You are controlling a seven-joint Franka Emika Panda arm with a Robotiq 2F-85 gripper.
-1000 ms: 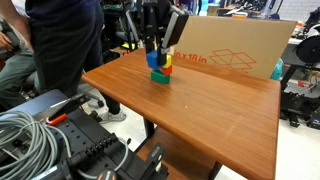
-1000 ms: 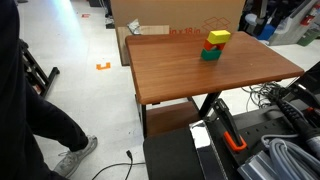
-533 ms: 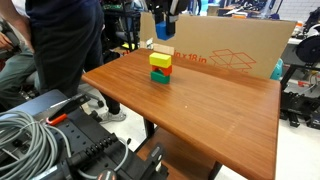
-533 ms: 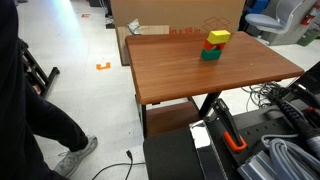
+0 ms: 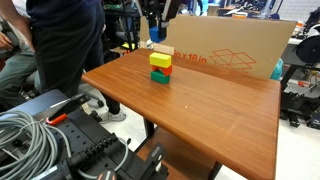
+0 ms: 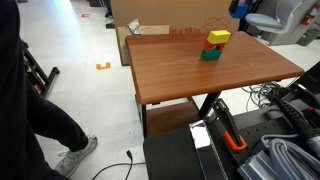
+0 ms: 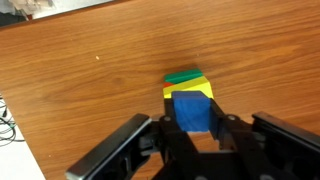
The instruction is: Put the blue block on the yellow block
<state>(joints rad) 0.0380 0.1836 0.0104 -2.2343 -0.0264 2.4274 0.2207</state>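
The gripper will go down to set the blue block on the yellow block's top (image 5: 161, 56) (image 7: 197, 86) and let go of it, because that top is still a gap below the gripper.
In the wrist view my gripper (image 7: 193, 128) is shut on the blue block (image 7: 193, 110), a small bright blue cube held between the two fingers. Below it stands a stack, with the yellow block (image 7: 188, 92) on top and a green block (image 7: 183, 77) showing under it. In both exterior views the stack stands on the far part of the wooden table, the yellow block (image 5: 160, 60) (image 6: 218, 37) above a red and a green block. The gripper (image 5: 155, 18) hangs well above the stack at the top edge of an exterior view.
A large cardboard box (image 5: 235, 50) (image 6: 175, 15) stands along the table's far side, close behind the stack. A person (image 5: 60, 50) stands at the table's end. Cable bundles and equipment (image 5: 40, 140) lie below the near edge. The wooden table top (image 5: 220, 110) stretches toward the camera.
The gripper has risen a little from beside the stack and moved toward it, the blue block going with it. The yellow, red and green blocks have stayed in place.
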